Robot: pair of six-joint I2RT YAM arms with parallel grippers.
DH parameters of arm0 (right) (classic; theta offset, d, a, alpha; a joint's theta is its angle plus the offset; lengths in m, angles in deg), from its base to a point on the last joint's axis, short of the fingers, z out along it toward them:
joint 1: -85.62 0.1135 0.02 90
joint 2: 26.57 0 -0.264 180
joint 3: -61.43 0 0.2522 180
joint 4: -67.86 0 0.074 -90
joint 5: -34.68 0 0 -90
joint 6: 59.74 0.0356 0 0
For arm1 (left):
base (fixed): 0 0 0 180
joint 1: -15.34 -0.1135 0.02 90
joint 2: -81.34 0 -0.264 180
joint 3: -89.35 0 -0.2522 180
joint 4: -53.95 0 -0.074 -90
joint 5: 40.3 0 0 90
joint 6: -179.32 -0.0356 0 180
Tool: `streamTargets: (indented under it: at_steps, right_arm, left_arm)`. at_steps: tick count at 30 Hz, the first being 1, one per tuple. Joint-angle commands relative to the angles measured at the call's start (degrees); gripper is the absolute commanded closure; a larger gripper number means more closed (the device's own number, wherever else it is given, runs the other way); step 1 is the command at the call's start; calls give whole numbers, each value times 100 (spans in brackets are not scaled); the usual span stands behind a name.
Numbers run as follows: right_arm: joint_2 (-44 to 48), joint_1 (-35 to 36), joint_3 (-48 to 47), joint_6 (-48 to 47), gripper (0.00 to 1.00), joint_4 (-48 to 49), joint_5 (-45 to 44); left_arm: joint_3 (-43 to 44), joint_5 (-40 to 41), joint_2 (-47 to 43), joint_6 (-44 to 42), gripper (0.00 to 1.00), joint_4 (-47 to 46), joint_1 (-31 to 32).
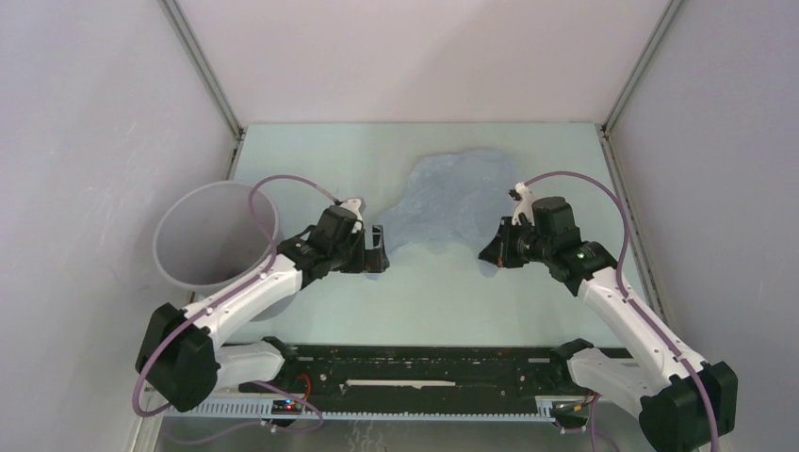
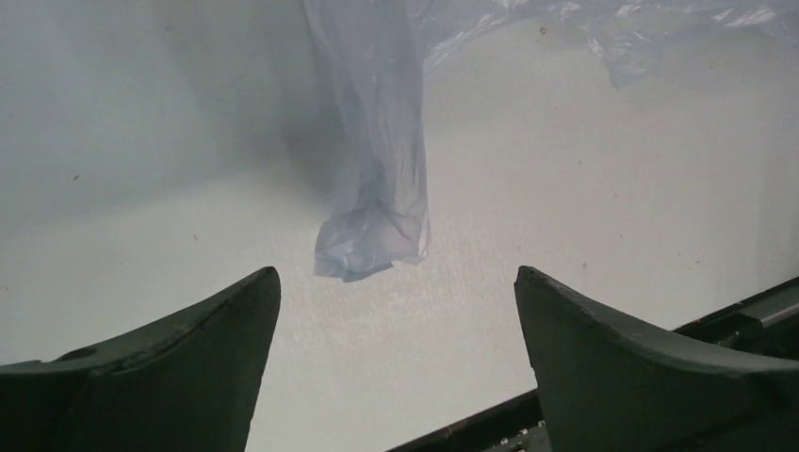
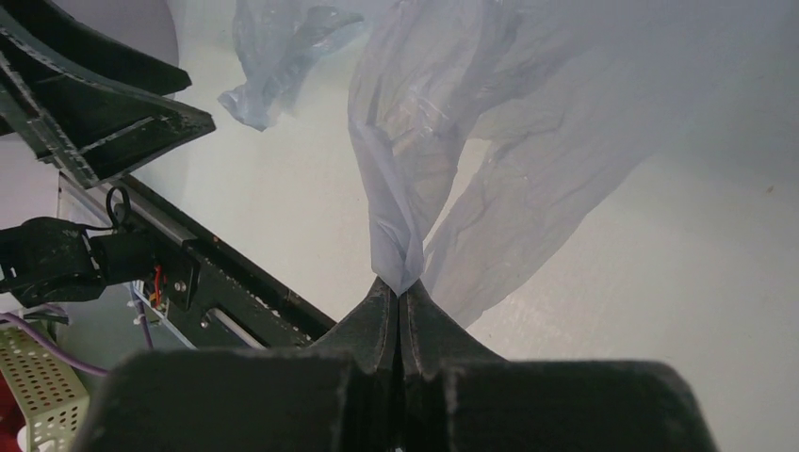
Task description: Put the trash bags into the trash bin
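I will next lower my left gripper's open fingers around the bag's narrow loose tip (image 1: 373, 277) (image 2: 373, 247) and close them, since the bag's tip is below, between them.
The pale blue translucent trash bag (image 1: 450, 198) lies spread on the table between the arms, toward the back. My right gripper (image 1: 493, 254) is shut on a corner of the bag (image 3: 400, 254), which rises from its fingertips (image 3: 382, 301). My left gripper (image 1: 377, 250) is open and empty, just off the bag's left tip (image 2: 372, 240), which lies on the table ahead of its fingers (image 2: 236, 320). The grey round trash bin (image 1: 213, 235) stands at the left, beside the left arm.
White walls with metal corner posts (image 1: 203, 66) enclose the table on three sides. A black rail (image 1: 415, 363) with wiring runs along the near edge between the arm bases. The left gripper also shows in the right wrist view (image 3: 94, 104).
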Motion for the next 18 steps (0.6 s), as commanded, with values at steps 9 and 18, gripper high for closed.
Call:
streamTargets:
  at_steps: [9, 18]
  right_arm:
    - [82, -244, -8, 131, 100, -60, 342]
    - [-550, -657, -31, 513, 100, -57, -283]
  left_arm:
    - [114, 63, 1828, -681, 13, -1147, 93]
    - [1147, 839, 2038, -497, 93, -127, -2]
